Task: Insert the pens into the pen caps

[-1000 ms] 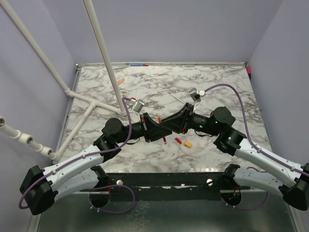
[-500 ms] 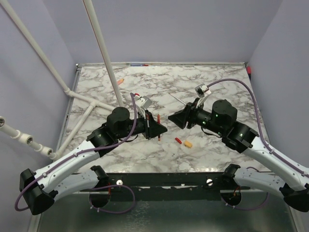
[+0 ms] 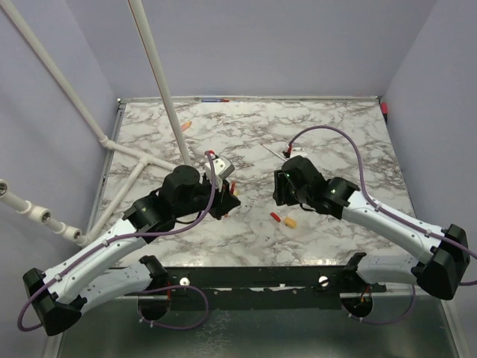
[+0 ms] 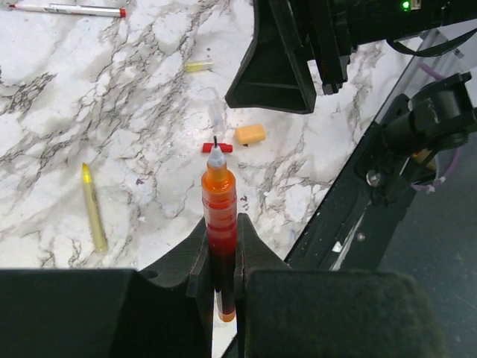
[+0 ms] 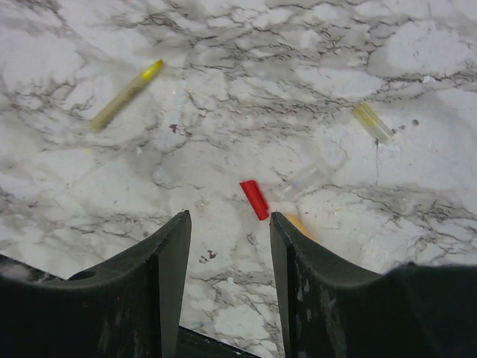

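My right gripper moves down next and turns onto the clear cap beside the red one, because that clear cap lies slanted to its open fingers.
My left gripper (image 3: pixel 228 198) (image 4: pixel 221 225) is shut on an orange-red pen (image 4: pixel 220 201), whose uncapped tip points away over the table. My right gripper (image 3: pixel 281 195) (image 5: pixel 227 224) is open and empty, pointing down at the marble. A red pen cap (image 5: pixel 254 199) (image 3: pixel 275 217) (image 4: pixel 217 148) lies just beyond its fingertips. An orange cap (image 3: pixel 291 221) (image 4: pixel 250 134) lies beside the red one, partly hidden behind my right finger in the right wrist view. A yellow pen (image 5: pixel 127 95) (image 4: pixel 94 207) and a small yellow cap (image 5: pixel 373 122) (image 4: pixel 198 66) lie further off.
A white pipe frame (image 3: pixel 160 82) stands over the table's left side, with an orange pen (image 3: pixel 186 126) at its foot. A white pen with a red end (image 4: pixel 67 9) lies far back. The black near rail (image 3: pixel 253 277) runs along the table's front edge.
The two grippers, tip to tip a second ago, have drawn apart. My left gripper pulled back left with the pen. My right gripper swung right and tipped down over the caps.
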